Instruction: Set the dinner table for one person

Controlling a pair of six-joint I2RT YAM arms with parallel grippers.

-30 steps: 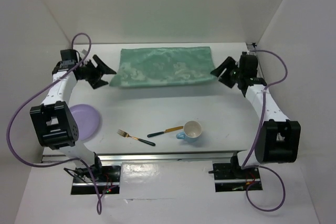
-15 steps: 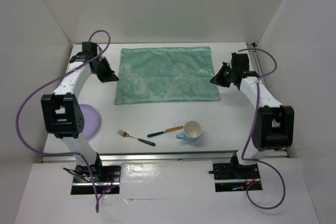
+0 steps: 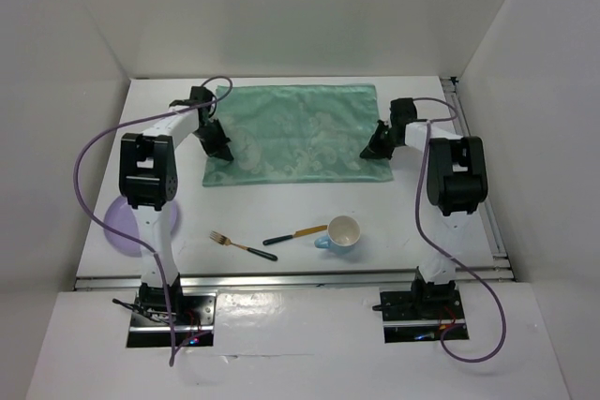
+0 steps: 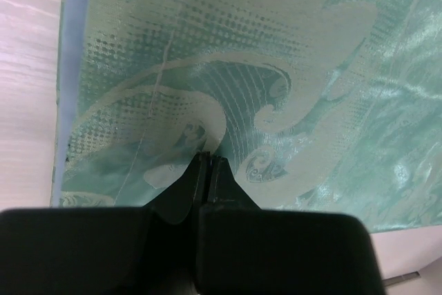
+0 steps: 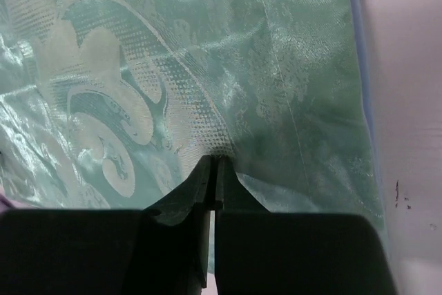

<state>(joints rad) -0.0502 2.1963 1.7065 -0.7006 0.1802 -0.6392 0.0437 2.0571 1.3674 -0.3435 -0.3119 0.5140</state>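
Next, my left gripper draws back, sliding the mat (image 3: pixel 295 133) from the table's far side toward the table's bare part before the fork, and releases it.
The teal patterned mat (image 3: pixel 295 133) lies flat at the back middle of the white dinner table (image 3: pixel 403 208). My left gripper (image 3: pixel 217 149) is shut, its tips resting on the mat's near left part (image 4: pixel 276 67); in the left wrist view the jaws (image 4: pixel 208 157) meet with nothing visible between them. Over the mat's near right part (image 5: pixel 173 46) my right gripper (image 3: pixel 372 150) is shut too, its closed tips (image 5: pixel 215 159) touching the cloth.
In front of the mat lie a fork (image 3: pixel 234 244), a dark-handled knife (image 3: pixel 295 234) and a pale blue cup (image 3: pixel 342 232). A lilac plate (image 3: pixel 120 224) sits at the near left, partly behind the left arm. Walls close in on three sides.
Both grippers went from open to shut and swung inward from beside the mat's ends onto its near corners. The mat, rumpled a second ago, now lies flat.
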